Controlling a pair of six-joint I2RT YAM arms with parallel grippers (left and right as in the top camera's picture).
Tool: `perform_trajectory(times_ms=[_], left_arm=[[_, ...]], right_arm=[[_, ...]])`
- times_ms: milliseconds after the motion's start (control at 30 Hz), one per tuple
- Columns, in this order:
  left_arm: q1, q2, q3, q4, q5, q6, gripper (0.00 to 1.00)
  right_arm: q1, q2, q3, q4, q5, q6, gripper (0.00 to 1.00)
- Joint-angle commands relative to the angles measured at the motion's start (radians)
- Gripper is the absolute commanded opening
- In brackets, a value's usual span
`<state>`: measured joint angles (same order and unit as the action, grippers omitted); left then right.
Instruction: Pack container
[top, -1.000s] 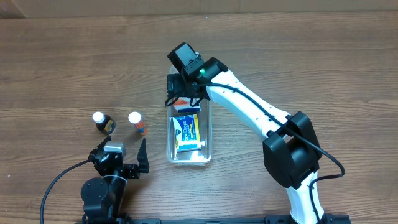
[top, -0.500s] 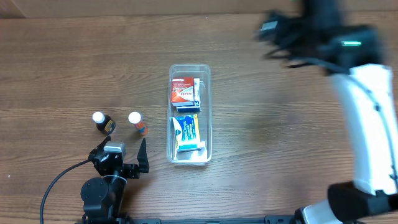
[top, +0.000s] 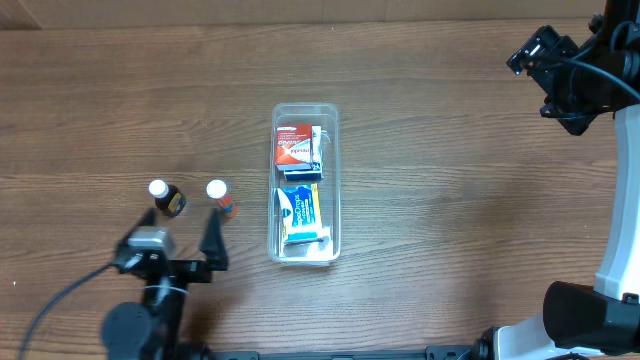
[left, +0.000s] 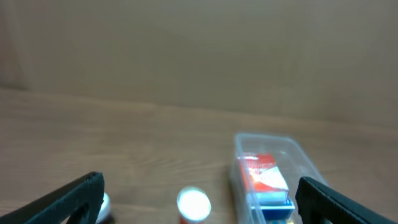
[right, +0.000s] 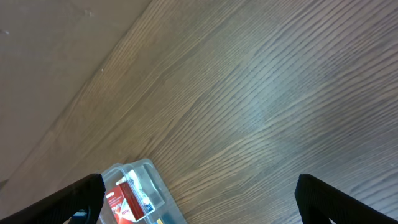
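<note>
My left gripper moves outward next, tips its fingers down and lowers onto the dark bottle's white cap (top: 158, 188). The cap lies outward of the gripper, still outside the container (top: 335, 150).
The clear container (top: 335, 150) lies lengthwise at the table's middle. It holds a red box (top: 293, 145) at the far end and a blue box (top: 298, 207) nearer me. My left gripper (top: 172, 245) is open and empty, just in front of two white-capped bottles, one dark (top: 165, 196) and one orange (top: 220, 196). In the left wrist view the orange bottle (left: 193, 204) sits between the open fingers (left: 199, 208), with the container (left: 298, 152) to the right. My right gripper (top: 548, 78) is open and empty, high at the far right. The right wrist view shows the container (right: 149, 171) far below.
Bare wooden tabletop (top: 450, 200) surrounds the container. A tan wall (left: 199, 56) runs along the table's back edge. My right arm's white links (top: 620, 200) stand along the right side.
My right arm has swung from over the container's far end to the far right, leaving the red box in the container. My left gripper has shifted slightly left toward the bottles.
</note>
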<state>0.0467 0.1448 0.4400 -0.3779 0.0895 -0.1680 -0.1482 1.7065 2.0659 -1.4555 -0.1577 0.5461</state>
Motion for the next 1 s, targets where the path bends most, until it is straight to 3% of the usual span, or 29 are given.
perform_trajectory(times_ms=[0,67,300,400,500,633,767,967], left_arm=[[0.006,0.252,0.348,-0.119,-0.19,-0.026,1.0],[0.006,0.556,0.688,-0.344,-0.23,0.057,1.0],[0.005,1.136,1.326,-0.832,-0.183,0.08,1.0],[0.008,1.227,1.346,-0.927,-0.186,0.074,1.0],[0.048,1.344,1.339,-1.054,-0.232,-0.037,1.0],[0.113,1.479,1.305,-1.121,-0.209,-0.05,1.0],[0.158,1.582,1.241,-1.09,-0.13,-0.048,0.97],[0.169,1.66,1.101,-0.936,-0.127,0.015,0.89]], right_arm=[[-0.003,-0.005,0.0,0.003,-0.001,-0.003,1.0],[-0.003,-0.005,0.0,0.003,-0.001,-0.003,1.0],[-0.003,-0.005,0.0,0.003,-0.001,-0.003,1.0],[-0.003,-0.005,0.0,0.003,-0.001,-0.003,1.0],[-0.003,-0.005,0.0,0.003,-0.001,-0.003,1.0],[-0.003,-0.005,0.0,0.003,-0.001,-0.003,1.0],[-0.003,-0.005,0.0,0.003,-0.001,-0.003,1.0],[-0.003,-0.005,0.0,0.003,-0.001,-0.003,1.0]])
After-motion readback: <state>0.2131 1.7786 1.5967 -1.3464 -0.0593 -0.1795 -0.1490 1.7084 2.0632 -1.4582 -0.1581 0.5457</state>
